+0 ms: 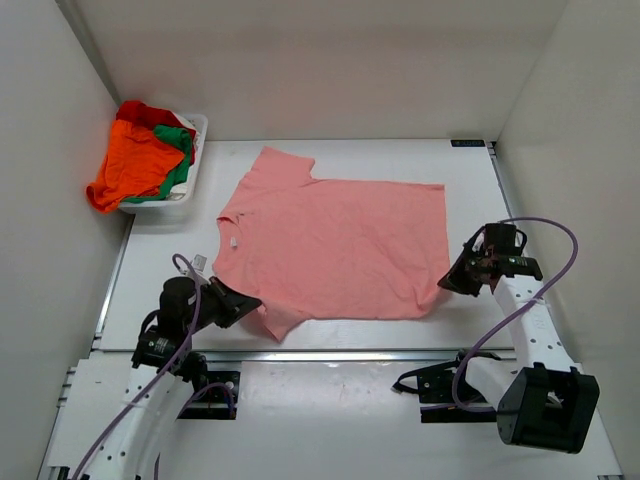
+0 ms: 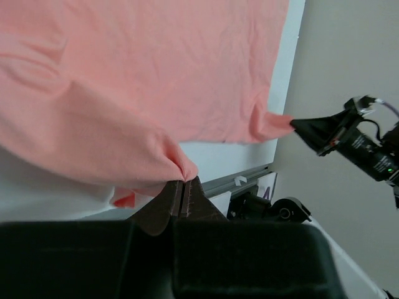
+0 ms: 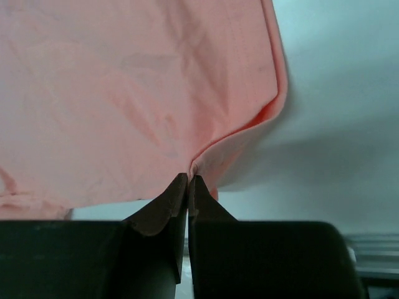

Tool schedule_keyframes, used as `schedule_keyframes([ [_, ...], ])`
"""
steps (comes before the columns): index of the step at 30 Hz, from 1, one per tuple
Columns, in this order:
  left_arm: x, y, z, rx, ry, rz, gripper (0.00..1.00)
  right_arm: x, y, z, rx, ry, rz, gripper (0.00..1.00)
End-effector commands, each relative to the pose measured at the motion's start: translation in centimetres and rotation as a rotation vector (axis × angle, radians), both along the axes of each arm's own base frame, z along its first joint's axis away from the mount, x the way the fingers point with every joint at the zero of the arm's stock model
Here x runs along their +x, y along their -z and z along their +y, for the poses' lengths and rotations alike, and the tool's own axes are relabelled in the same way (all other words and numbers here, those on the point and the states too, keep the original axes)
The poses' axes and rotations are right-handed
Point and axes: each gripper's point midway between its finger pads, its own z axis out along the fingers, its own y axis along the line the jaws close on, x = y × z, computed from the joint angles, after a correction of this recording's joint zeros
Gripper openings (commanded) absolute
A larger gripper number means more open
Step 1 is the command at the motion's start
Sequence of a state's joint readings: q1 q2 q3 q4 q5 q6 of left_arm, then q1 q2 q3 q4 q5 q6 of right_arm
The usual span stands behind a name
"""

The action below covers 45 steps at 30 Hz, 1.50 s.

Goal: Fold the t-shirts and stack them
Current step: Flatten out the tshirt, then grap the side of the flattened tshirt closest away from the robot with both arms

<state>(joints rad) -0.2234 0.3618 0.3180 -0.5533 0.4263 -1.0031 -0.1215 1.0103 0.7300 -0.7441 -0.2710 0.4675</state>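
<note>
Next, my left gripper carries the near sleeve outward over the shirt's body (image 1: 254, 237) beside the collar and releases it there, since the sleeve still juts toward the bar.
A salmon pink t-shirt (image 1: 335, 245) lies spread flat on the white table, its collar to the left and its hem to the right. My left gripper (image 1: 252, 303) is shut on the shirt's near sleeve and lifts that edge slightly; the pinched cloth (image 2: 177, 163) bunches at its fingertips. My right gripper (image 1: 445, 283) is shut on the near hem corner, and the pinched fold (image 3: 206, 159) rises just above its fingertips. Orange (image 1: 135, 162), green (image 1: 180, 150) and red (image 1: 148, 113) t-shirts lie piled in a basket at the back left.
The white basket (image 1: 198, 150) stands at the table's back left corner by the left wall. A metal rail (image 1: 360, 352) runs along the table's near edge. White walls close in on the left, back and right.
</note>
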Motion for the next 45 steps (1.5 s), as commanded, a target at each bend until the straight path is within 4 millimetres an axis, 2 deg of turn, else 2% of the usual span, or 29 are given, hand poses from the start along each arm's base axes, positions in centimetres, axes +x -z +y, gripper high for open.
schedule_keyframes([
  [1,-1.5,1.4,0.2,-0.018,-0.025,0.098,0.00,-2.6,1.3,-0.8,-0.050,0.007,0.102,0.00],
  [4,-1.8,0.9,0.1,-0.024,-0.019,0.089,0.00,-4.4,1.9,-1.3,-0.104,-0.015,0.160,0.00],
  [6,-1.5,0.9,0.2,-0.022,-0.027,0.088,0.00,-4.8,2.2,-1.5,-0.099,-0.024,0.161,0.00],
  [8,-1.0,1.0,0.2,-0.027,-0.027,0.087,0.00,-4.3,1.7,-1.7,-0.078,-0.014,0.132,0.00],
  [11,0.3,-0.1,0.4,-0.021,-0.045,0.046,0.00,-3.2,1.4,-1.6,-0.040,-0.028,0.101,0.00],
  [13,1.4,-0.9,0.7,-0.012,-0.072,0.018,0.00,-2.8,1.4,-1.2,-0.014,-0.043,0.108,0.00],
  [18,4.5,-2.1,1.6,0.050,-0.125,-0.021,0.00,-0.7,0.7,-1.8,-0.010,-0.034,0.070,0.00],
  [25,7.2,-3.0,2.8,0.132,-0.199,-0.044,0.00,2.5,-0.4,-4.2,-0.028,0.023,0.025,0.00],
  [26,7.6,-3.9,3.0,0.144,-0.207,-0.070,0.00,2.7,-0.4,-4.7,-0.027,0.033,0.020,0.00],
  [29,8.6,-4.4,3.7,0.188,-0.231,-0.084,0.00,3.5,-0.3,-5.6,-0.037,0.050,0.011,0.00],
  [35,9.9,-4.6,4.6,0.221,-0.263,-0.104,0.00,5.1,0.0,-5.2,-0.014,0.033,-0.004,0.00],
  [44,11.8,-2.9,4.4,0.262,-0.230,-0.067,0.00,6.3,0.8,-4.9,-0.011,0.009,-0.005,0.00],
  [45,12.1,-2.6,4.6,0.273,-0.233,-0.061,0.00,6.0,1.4,-4.9,-0.006,0.012,0.012,0.00],
])
